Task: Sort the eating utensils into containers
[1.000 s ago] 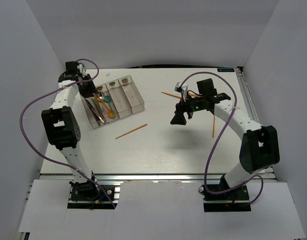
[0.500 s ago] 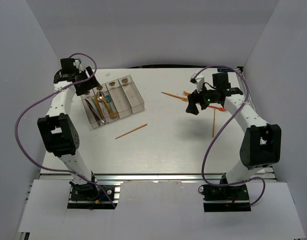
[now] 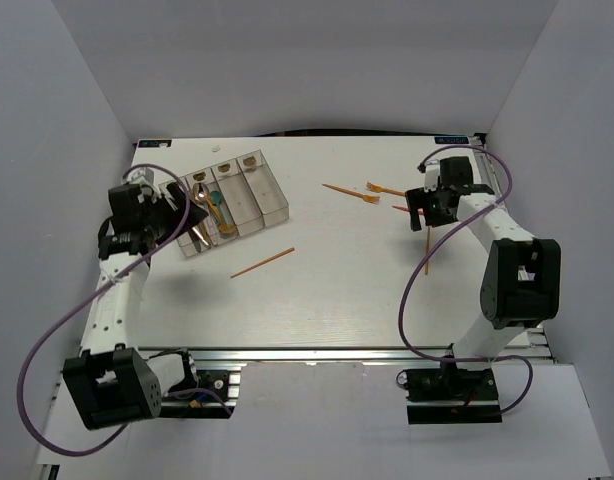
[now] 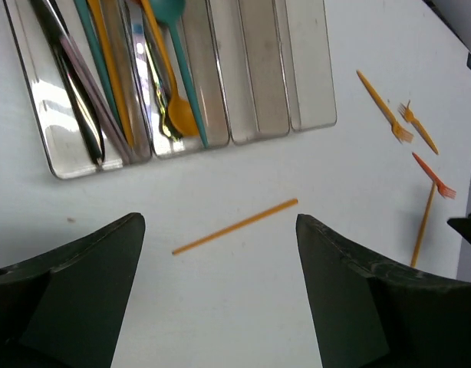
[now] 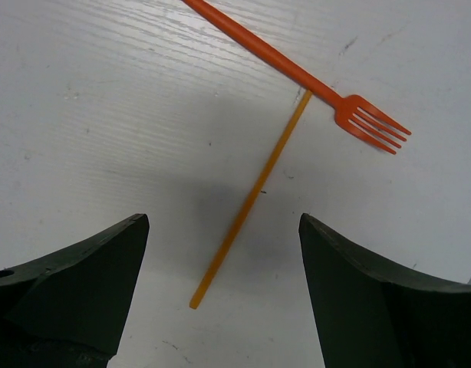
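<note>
The right gripper moves down next and narrows its fingers around the middle of the orange chopstick (image 3: 428,248) (image 5: 251,200) beneath it, clear of the red fork touching the chopstick's far end.
The containers (image 3: 270,196) are clear bins in a row at the back left. In the left wrist view the two left containers (image 4: 308,69) hold chopsticks and spoons, and the two right ones hold nothing. My left gripper (image 3: 177,218) hangs open by their near left end, with nothing between its fingers. An orange chopstick (image 4: 235,226) lies on the table below the left gripper (image 4: 219,224). My right gripper (image 3: 424,212) is open above a second orange chopstick (image 5: 251,195), whose far end touches a red fork (image 5: 297,70). Nothing is held in the right gripper (image 5: 224,224).
Two orange forks (image 3: 347,190) (image 3: 385,188) lie on the white table left of the right gripper. The loose chopstick (image 3: 262,262) rests near the table's middle. Grey walls close in both sides and the back. A metal rail (image 3: 307,352) runs along the near edge.
My left gripper opened and pulled back from over the bins toward the near left. My right gripper swung right and farther back, to above the red fork and chopstick.
</note>
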Motion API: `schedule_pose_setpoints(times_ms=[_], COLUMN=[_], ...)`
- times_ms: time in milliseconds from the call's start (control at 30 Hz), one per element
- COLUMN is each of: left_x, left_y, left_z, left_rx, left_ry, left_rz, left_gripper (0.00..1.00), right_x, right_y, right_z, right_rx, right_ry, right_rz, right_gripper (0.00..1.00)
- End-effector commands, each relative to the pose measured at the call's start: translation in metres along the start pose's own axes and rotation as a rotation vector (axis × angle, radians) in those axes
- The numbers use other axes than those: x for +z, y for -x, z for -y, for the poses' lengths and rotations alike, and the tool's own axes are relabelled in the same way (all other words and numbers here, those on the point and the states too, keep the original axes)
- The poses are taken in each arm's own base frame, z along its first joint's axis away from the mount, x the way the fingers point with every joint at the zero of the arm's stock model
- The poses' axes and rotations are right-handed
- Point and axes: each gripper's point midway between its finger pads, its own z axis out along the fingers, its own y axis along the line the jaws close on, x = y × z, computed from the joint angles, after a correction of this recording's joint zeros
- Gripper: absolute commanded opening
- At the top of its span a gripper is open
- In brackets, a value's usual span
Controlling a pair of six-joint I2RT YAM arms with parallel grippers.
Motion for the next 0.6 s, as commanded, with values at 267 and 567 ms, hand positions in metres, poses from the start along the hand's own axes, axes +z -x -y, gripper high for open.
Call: schedule_pose_setpoints(times_ms=[267,567], left_x=[-0.019,-0.026], left_y=[-0.051,-0.044], left_z=[0.008,0.013], left_rx=[-0.151,-0.135], left_ry=[-0.118,-0.128], left_rz=[0.018,0.039], left_gripper=[0.91,0.91], right_x=[0.037,0.053], right_y=[-0.027,-0.049], right_z=[0.013,0.016], right_rx=[0.194,0.216], right_ry=[-0.056,-0.056], right_rz=[-0.094,-0.144], right_gripper=[0.68,0.58])
